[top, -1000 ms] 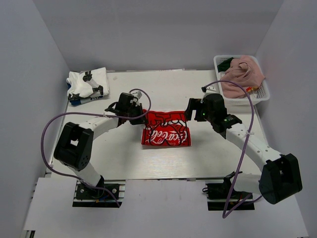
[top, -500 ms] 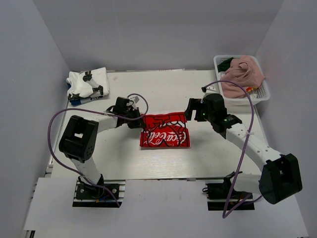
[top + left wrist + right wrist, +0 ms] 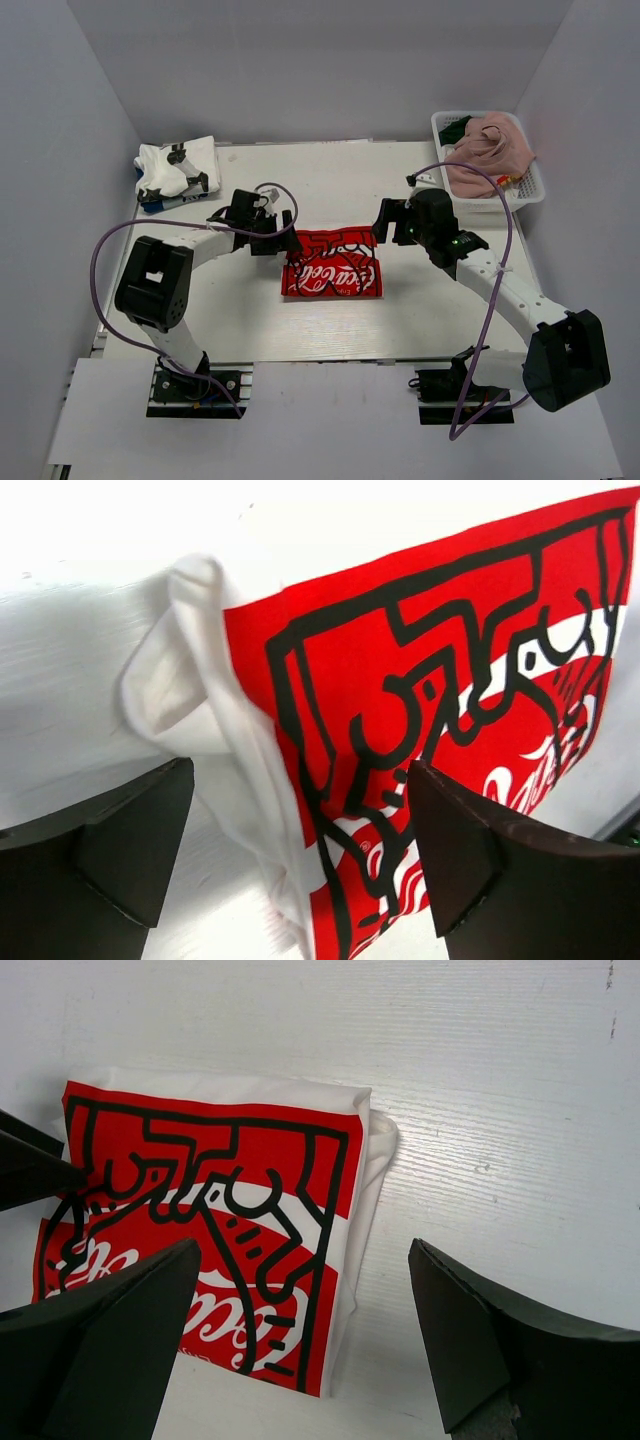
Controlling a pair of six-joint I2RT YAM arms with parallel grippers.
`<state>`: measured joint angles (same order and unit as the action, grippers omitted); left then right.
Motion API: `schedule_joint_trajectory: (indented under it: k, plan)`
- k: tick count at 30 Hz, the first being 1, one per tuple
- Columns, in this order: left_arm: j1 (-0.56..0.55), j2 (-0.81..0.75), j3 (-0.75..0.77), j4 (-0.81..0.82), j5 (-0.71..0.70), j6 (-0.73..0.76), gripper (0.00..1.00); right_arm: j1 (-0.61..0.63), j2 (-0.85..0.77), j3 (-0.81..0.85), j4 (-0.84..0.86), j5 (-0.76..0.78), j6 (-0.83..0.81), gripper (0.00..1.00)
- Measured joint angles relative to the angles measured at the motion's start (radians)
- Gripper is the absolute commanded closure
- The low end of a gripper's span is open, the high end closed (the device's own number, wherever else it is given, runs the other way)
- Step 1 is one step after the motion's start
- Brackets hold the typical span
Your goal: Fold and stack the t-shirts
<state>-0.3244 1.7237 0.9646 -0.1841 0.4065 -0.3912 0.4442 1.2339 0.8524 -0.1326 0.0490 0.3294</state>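
Note:
Next, my left gripper sinks down and to the right in the top view and closes on the shirt's white fold (image 3: 286, 261) (image 3: 268, 790), which lies unclamped between its fingers.
A folded white t-shirt with red Coca-Cola print (image 3: 333, 263) lies flat in the middle of the table. My left gripper (image 3: 288, 243) is open at its left edge; in the left wrist view the shirt (image 3: 450, 660) and its white fold lie between and below the spread jaws of the left gripper (image 3: 300, 865), unclamped. My right gripper (image 3: 385, 222) hovers open over the shirt's back right corner; the right wrist view shows the shirt (image 3: 200, 1210) under that gripper (image 3: 305, 1350). A dusty pink t-shirt (image 3: 492, 150) and a dark green one (image 3: 458, 130) sit in the basket.
The white lattice basket (image 3: 497, 201) stands at the back right. A folded white shirt with black print (image 3: 178, 170) rests on something blue at the back left corner. Grey walls close in the table on three sides.
My left gripper has opened and let go of the Coca-Cola shirt's left edge. The shirt has shifted slightly left. The right arm has stayed still.

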Motion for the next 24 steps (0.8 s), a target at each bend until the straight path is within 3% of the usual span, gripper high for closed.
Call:
schedule_joint_trajectory:
  k: [7,12,21,24]
  plan:
    - [-0.002,-0.018,-0.003,-0.044,-0.069,0.026,0.01,0.0,0.0,0.0,0.0,0.0,-0.005,0.1]
    - [-0.016,0.005,-0.003,-0.035,-0.001,0.062,0.07,0.0,0.007,0.0,0.0,-0.002,-0.005,0.1]
    - [-0.021,0.077,0.019,0.02,0.129,0.113,0.33,0.0,0.0,-0.014,0.0,0.01,-0.006,0.1]
    - [-0.035,0.114,0.044,0.032,0.159,0.119,0.47,0.0,-0.011,-0.024,-0.003,0.028,-0.009,0.1]
